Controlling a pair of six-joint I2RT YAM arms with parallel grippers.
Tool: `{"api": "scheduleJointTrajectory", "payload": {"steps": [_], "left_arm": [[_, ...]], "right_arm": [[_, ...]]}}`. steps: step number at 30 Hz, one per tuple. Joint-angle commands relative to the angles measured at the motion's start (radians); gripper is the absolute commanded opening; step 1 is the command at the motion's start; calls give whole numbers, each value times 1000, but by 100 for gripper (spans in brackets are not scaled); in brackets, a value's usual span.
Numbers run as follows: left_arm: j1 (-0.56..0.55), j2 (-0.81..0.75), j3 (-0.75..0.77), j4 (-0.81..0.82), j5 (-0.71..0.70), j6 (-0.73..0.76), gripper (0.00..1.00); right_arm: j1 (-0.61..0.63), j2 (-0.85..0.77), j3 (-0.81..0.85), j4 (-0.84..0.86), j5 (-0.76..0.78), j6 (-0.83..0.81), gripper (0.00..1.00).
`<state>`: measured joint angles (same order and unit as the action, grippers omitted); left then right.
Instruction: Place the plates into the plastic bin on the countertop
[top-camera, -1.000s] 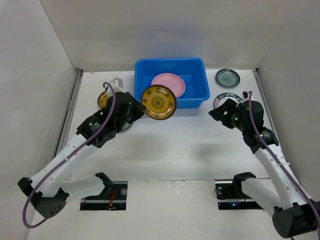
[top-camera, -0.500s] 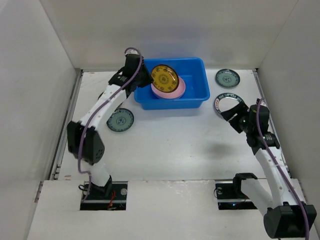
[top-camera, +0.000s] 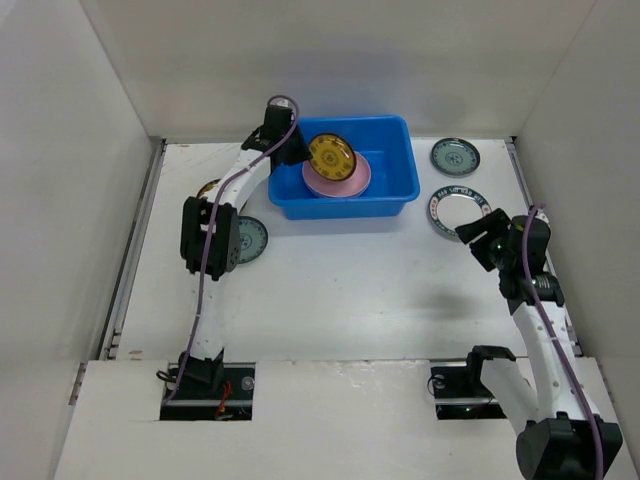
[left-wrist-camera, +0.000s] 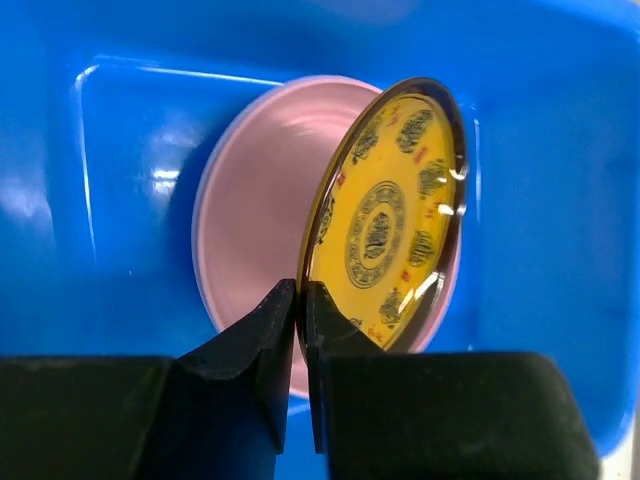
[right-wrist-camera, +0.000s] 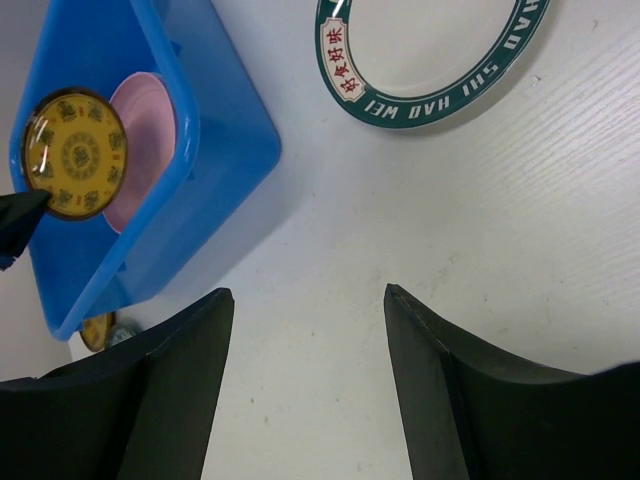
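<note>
The white plate is still outside the bin, so my right gripper needs to move down onto it next, with its fingers on either side of its green lettered rim, on the side away from the bin (top-camera: 340, 208).
My left gripper (top-camera: 300, 150) is shut on the rim of a yellow plate (top-camera: 331, 158) with a dark patterned edge. It holds the plate tilted on edge inside the blue plastic bin (top-camera: 340, 208), just over a pink plate (top-camera: 357, 181) lying on the bin floor. In the left wrist view the fingers (left-wrist-camera: 270, 330) pinch the yellow plate (left-wrist-camera: 385, 220) in front of the pink plate (left-wrist-camera: 250, 220). My right gripper (top-camera: 478, 240) is open over bare countertop (right-wrist-camera: 480, 220), just near of a white plate with a green lettered rim (top-camera: 455, 212).
A grey-green patterned plate (top-camera: 455, 156) lies right of the bin at the back. Left of the bin, a patterned plate (top-camera: 248, 240) and another yellow plate (top-camera: 207, 189) are partly hidden by the left arm. White walls enclose the countertop.
The left arm has carried the yellow plate from in front of the bin to inside it, above the pink plate. The right gripper has drawn back toward the near right, off the white plate.
</note>
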<state>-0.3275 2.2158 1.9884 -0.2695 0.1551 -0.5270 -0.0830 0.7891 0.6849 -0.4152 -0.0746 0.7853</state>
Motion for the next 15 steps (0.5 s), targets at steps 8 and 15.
{"api": "scheduleJointTrajectory", "payload": {"steps": [8,15], "left_arm": [[-6,71,113,70,50,125,34],[-6,-77,112,82,5,145,86]], "right_arm": [[-10,-4,7,-4,16,2,68],[-21,22,-19,7,21,17,68]]}}
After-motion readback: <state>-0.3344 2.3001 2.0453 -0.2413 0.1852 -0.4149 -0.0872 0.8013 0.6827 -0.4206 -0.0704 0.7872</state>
